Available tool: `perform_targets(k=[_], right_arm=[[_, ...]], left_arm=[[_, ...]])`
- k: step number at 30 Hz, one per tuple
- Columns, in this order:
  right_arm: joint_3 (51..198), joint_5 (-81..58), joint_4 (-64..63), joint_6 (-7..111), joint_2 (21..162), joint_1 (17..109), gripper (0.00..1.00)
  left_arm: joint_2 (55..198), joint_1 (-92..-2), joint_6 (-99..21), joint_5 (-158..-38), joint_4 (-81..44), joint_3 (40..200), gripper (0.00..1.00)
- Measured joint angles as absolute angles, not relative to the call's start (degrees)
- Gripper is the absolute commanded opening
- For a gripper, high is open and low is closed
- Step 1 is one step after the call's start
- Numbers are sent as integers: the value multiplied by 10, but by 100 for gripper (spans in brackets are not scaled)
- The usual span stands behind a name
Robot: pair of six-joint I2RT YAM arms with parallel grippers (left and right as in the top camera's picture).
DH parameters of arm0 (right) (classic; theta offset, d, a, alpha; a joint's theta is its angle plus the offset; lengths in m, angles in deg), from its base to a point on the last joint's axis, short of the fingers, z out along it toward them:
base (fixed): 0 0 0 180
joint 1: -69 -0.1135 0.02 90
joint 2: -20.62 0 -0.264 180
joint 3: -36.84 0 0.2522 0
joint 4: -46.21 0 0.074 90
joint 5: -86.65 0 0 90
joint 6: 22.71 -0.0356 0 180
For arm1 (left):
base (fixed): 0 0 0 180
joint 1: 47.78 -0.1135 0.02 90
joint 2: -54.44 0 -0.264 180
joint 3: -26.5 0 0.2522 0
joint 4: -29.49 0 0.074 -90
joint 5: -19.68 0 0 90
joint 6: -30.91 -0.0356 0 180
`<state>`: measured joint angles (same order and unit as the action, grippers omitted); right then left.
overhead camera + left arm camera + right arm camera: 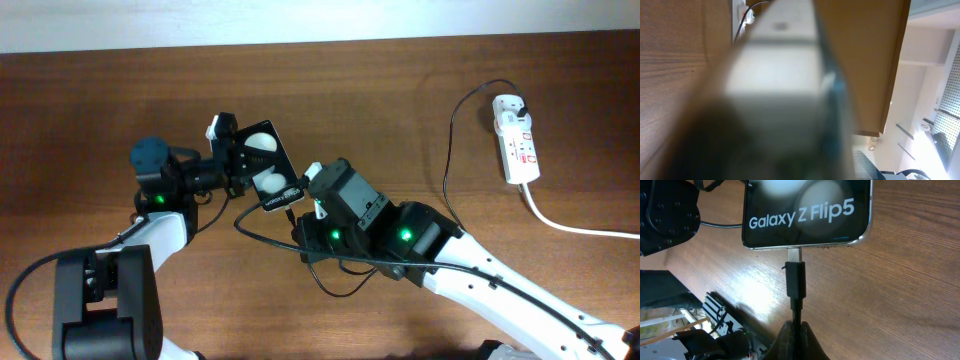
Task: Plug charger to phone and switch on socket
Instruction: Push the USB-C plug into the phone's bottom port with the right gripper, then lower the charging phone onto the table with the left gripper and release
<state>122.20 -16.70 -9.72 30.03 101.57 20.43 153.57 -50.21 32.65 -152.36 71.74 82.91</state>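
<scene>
I should carry the phone (268, 166) down and right in the overhead view with my left gripper, lay it flat on the clear tabletop and release it.
The phone (268, 166) is a black slab with two white round marks, tilted at centre left; its text shows in the right wrist view (807, 212). My left gripper (232, 150) is shut on the phone's middle from the left; its own view is blocked by the blurred phone (775, 75). My right gripper (796, 332) is shut on the charger cable (796, 302), just behind the connector tip (795, 262), which sits at the phone's bottom port. In the overhead view my right gripper (312, 205) is beside the phone's near end. The socket (515, 137) lies at the far right.
The charger's black cable (448, 170) runs from the plug in the socket's far end down across the table and loops under my right arm. The socket's thick white cord (575, 228) trails off to the right edge.
</scene>
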Motion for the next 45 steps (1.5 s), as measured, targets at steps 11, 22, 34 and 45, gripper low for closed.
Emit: perform_targets(k=[11,22,34,45], right_arm=[[1222,-167,-94,300,1016,204,4],[1218,-165,-67,300,1016,204,4],[1208,-146,-36,307,1016,198,4],[1207,-121,-28,323,1015,198,14]], left_arm=[[1536,-502,327,-1524,722,829,0],[1536,-508,327,-1529,779,829,0],[1536,-497,336,-1534,812,841,0],[1537,-477,339,-1556,881,824,0]])
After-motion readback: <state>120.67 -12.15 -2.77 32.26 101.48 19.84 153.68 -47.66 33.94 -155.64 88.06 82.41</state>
